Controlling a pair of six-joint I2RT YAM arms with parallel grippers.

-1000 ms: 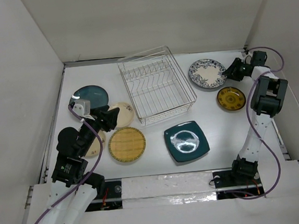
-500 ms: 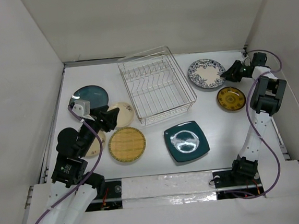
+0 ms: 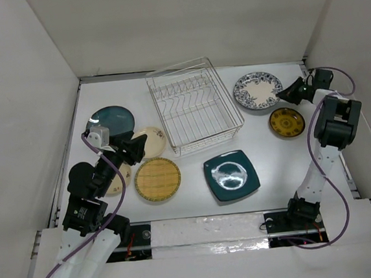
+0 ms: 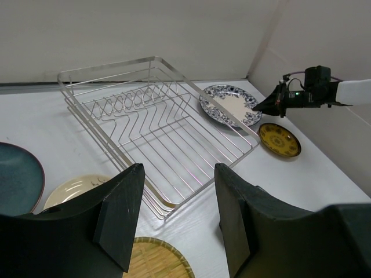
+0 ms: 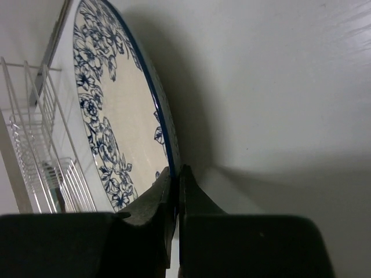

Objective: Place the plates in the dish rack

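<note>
I will next lift my right gripper over the rack [image 3: 207, 139], turn it downward, lower the plate upright into the far slots and release it, because the slots are empty.
The silver wire dish rack [image 3: 207, 139] [image 4: 156, 116] stands empty at the back centre. The blue-and-white plate [image 3: 257, 90] [image 5: 116, 121] lies to its right, and my right gripper [image 3: 286, 95] [image 5: 175, 174] is shut on that plate's right rim, one finger on each face. The small yellow-brown plate [image 3: 286, 122] [image 4: 279, 139] lies just in front. My left gripper [image 3: 137, 143] [image 4: 178, 169] hangs open and holds nothing, above the gap between a cream plate [image 3: 153, 140] [image 4: 75, 188] and the woven yellow-tan plate [image 3: 157, 178] [image 4: 153, 260]. A round teal plate [image 3: 113, 119] and a square teal plate [image 3: 231, 175] lie flat.
A second cream plate [image 3: 116, 181] is mostly hidden under the left arm. White walls close in the table on the left, back and right; the right wall stands close behind the right gripper.
The right gripper's jaws have closed onto the rim of the blue-and-white plate, and its wrist shifted slightly right. The left arm drew back slightly, jaws still open.
</note>
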